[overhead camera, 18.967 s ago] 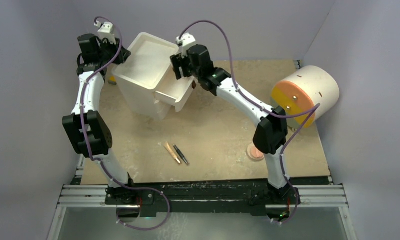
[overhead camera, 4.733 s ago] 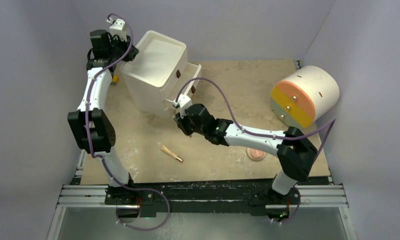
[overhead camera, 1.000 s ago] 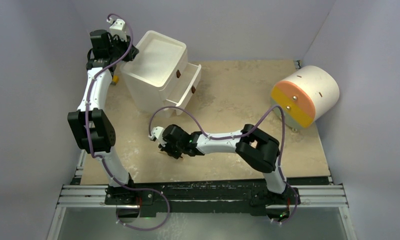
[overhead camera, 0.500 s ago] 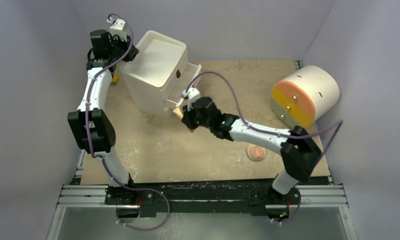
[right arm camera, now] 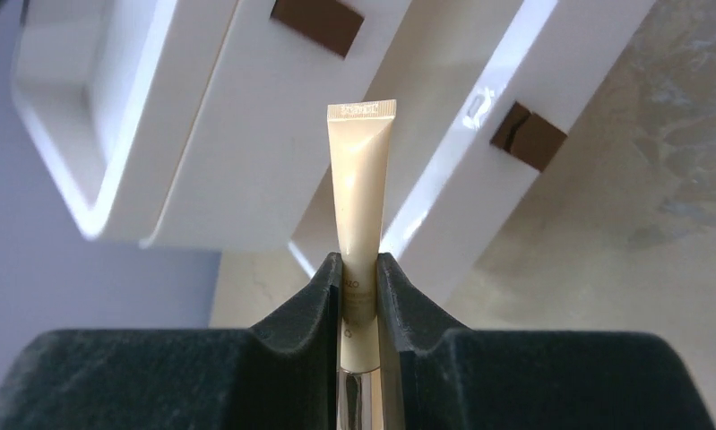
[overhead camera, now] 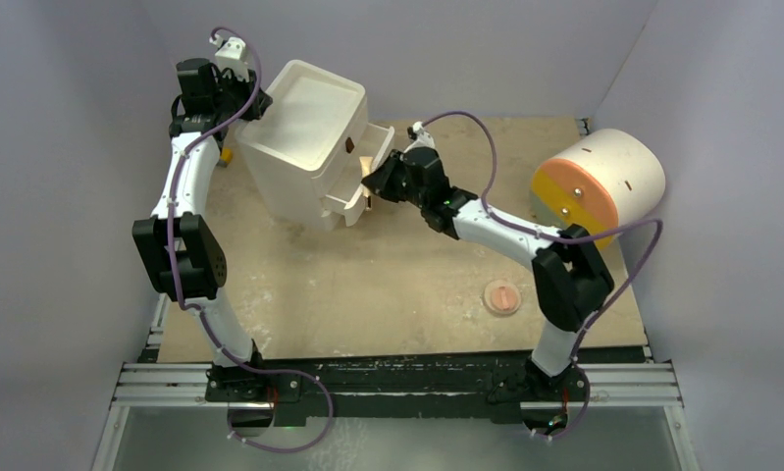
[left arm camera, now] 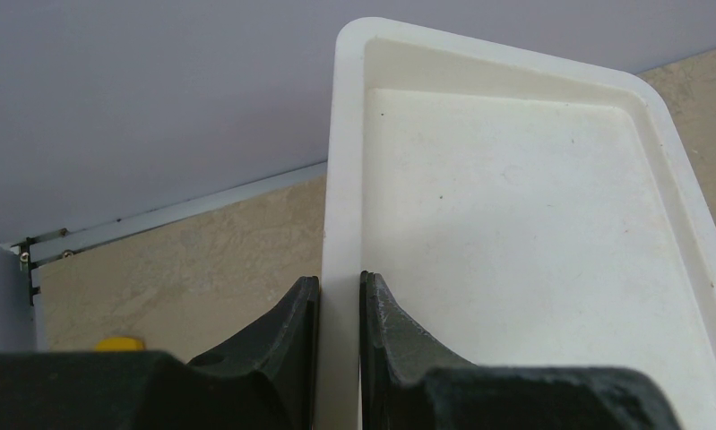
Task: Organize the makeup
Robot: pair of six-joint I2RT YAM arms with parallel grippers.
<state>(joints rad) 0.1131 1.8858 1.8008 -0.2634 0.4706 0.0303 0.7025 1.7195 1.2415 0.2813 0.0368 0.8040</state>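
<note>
The stick still hangs across the front of the drawer, so next my right gripper will move outward and toward the cabinet (overhead camera: 299, 147) and release the stick over the bottom of the pulled-out drawer.
My right gripper (overhead camera: 376, 183) (right arm camera: 360, 264) is shut on a tan makeup stick (right arm camera: 360, 179) (overhead camera: 374, 169), a cream tube with a crimped end pointing away from the wrist. It hangs just in front of the white cabinet's (overhead camera: 299, 147) one pulled-out drawer (right arm camera: 461, 107). A round pink compact (overhead camera: 502, 296) lies on the table at the front right. My left gripper (overhead camera: 255, 106) (left arm camera: 340, 285) is shut on the cabinet's top rim (left arm camera: 340, 179), one finger outside and one inside the top tray.
A large white cylinder with an orange-yellow face (overhead camera: 603, 186) stands at the right edge. Brown knobs (right arm camera: 527, 136) mark the drawer fronts. A small yellow object (overhead camera: 227, 154) lies behind the cabinet on the left. Walls close in on the left, back and right.
My right gripper picked the tan stick off the front-centre table and carried it up and back to the open drawer. The left arm has not moved.
</note>
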